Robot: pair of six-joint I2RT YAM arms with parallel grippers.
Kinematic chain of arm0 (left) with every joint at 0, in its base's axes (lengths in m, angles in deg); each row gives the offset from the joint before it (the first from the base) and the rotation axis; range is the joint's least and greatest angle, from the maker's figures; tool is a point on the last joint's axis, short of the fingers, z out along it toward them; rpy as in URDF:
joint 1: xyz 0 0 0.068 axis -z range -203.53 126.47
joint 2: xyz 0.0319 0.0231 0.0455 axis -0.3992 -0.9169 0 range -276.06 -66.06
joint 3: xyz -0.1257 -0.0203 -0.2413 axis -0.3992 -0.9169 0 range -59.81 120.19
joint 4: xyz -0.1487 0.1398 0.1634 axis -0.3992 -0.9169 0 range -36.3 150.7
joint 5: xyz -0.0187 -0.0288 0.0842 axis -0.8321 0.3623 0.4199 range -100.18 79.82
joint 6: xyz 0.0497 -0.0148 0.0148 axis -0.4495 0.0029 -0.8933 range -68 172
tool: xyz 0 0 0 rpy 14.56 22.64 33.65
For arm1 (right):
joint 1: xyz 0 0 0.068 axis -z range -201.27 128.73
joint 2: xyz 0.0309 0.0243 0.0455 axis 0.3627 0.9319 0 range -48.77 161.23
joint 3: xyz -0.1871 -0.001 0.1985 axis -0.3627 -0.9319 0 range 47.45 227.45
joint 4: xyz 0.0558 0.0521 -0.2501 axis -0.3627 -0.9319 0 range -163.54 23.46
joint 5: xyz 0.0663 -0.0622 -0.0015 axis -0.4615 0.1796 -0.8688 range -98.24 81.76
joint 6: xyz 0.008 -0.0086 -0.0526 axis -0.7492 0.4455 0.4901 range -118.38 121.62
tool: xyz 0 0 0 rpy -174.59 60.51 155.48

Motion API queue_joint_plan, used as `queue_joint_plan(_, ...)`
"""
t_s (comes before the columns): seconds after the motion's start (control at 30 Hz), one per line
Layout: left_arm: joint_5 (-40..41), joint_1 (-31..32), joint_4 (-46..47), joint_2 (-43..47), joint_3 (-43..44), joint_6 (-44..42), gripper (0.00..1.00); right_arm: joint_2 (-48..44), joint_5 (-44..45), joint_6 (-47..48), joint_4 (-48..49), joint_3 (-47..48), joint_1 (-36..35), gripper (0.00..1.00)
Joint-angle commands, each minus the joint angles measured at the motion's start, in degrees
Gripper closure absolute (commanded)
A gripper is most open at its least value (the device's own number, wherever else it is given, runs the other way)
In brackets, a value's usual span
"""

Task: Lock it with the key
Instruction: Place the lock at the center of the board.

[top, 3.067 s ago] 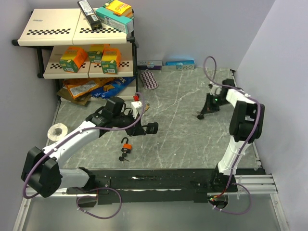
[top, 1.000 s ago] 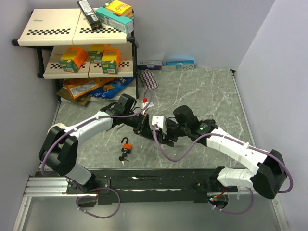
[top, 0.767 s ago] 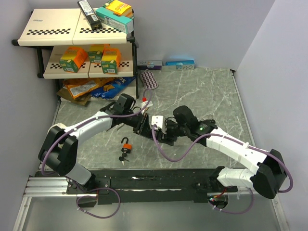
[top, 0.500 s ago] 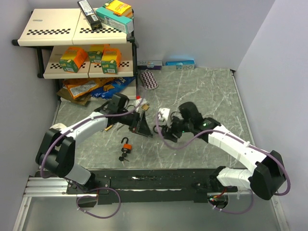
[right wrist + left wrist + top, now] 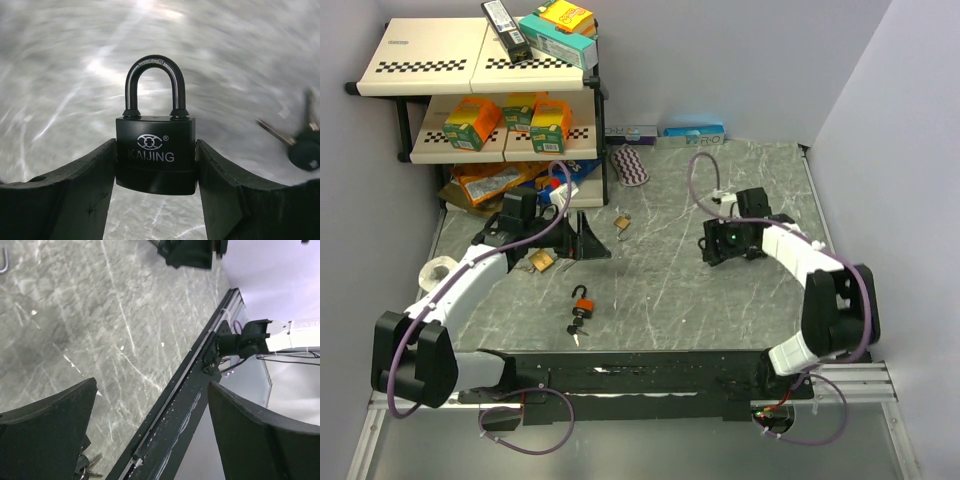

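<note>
My right gripper is about to move down and toward the dark-headed key, to the right in the top view, onto bare table, because the padlock's shackle is closed.
A black padlock (image 5: 155,155) marked KAIJING, its shackle closed, stands upright between my right gripper's (image 5: 155,145) fingers, which are shut on its body. In the top view that right gripper (image 5: 712,245) hangs right of centre over the table. A dark-headed key (image 5: 305,150) lies blurred on the table behind it, to the right. My left gripper (image 5: 592,243) is wide open and holds nothing, and its fingers (image 5: 45,430) frame bare table. An orange padlock (image 5: 582,299) with keys (image 5: 578,326) lies near the front.
A brass padlock (image 5: 620,222) lies mid-table and another (image 5: 542,262) under my left arm. A tape roll (image 5: 440,272) sits at the left edge. A shelf (image 5: 470,70) with boxes fills the back left, with snack bags (image 5: 505,180) below it. A black rail (image 5: 175,410) runs along the near edge.
My left gripper has opened and drawn back to the left. The right arm has swung away to the right with the black padlock still in its grip.
</note>
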Motion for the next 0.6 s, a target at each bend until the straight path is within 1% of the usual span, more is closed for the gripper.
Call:
queue_joint_plan(0.0,1.90,-0.08,-0.64,-0.17,1.88,-1.46,0.04,4.16,2.03,-7.90,-0.02,4.78,4.19,1.00)
queue_joint_plan(0.2,1.64,-0.17,0.76,-0.26,1.71,-0.32,0.04,10.84,0.98,-9.48,-0.46,5.91,10.59,1.00)
queue_joint_plan(0.23,1.72,-0.17,0.85,-0.26,1.71,-0.40,0.04,11.63,0.89,-9.57,-0.90,6.09,10.70,1.00)
queue_joint_plan(0.27,1.72,-0.17,0.85,-0.35,1.71,-0.40,0.04,12.77,1.07,-9.57,-1.25,6.36,12.61,1.00)
queue_joint_plan(0.57,2.51,-0.17,1.38,-0.08,1.18,-0.57,0.04,15.24,5.11,-7.99,-2.48,8.90,18.17,1.00)
